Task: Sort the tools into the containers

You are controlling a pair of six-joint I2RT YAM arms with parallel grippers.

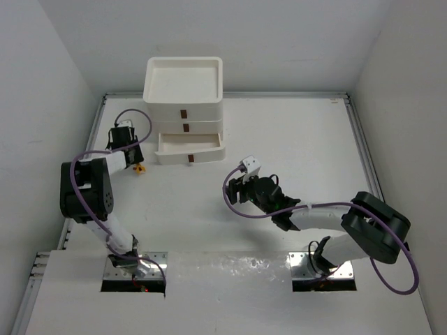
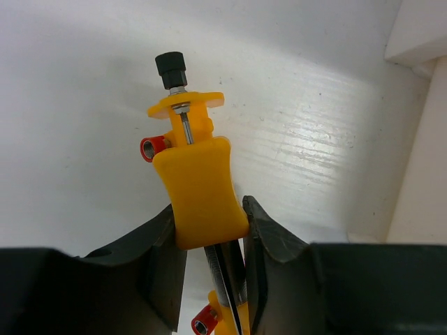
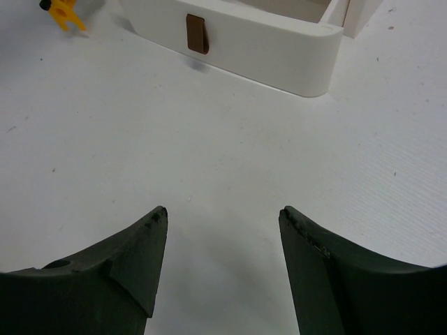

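Observation:
My left gripper will next lift, swing across, lower inside the drawer and release the tool [image 1: 140, 169], because the bottom drawer [image 1: 190, 149] is open to the right of my left gripper in the top view.
My left gripper [image 2: 208, 213] is shut on a yellow-orange tool [image 2: 199, 185] with a thin metal shaft, a black end knob and small red caps; it rests low over the table. In the top view that tool [image 1: 140, 169] shows left of the white drawer unit [image 1: 184, 91], at my left gripper [image 1: 130, 160]. The unit's bottom drawer [image 1: 190, 149] is pulled out; it also shows in the right wrist view [image 3: 251, 42]. My right gripper [image 3: 222, 213] is open and empty above bare table, in front of that drawer [image 1: 237, 187]. The tool shows far left in the right wrist view [image 3: 64, 12]. No other tools are in view.
The unit has a recessed tray top [image 1: 183, 75] and brown handles [image 1: 185, 127]. White walls enclose the table on three sides; a metal rail [image 1: 363, 139] runs along the right edge. Purple cables [image 1: 105, 157] loop off both arms.

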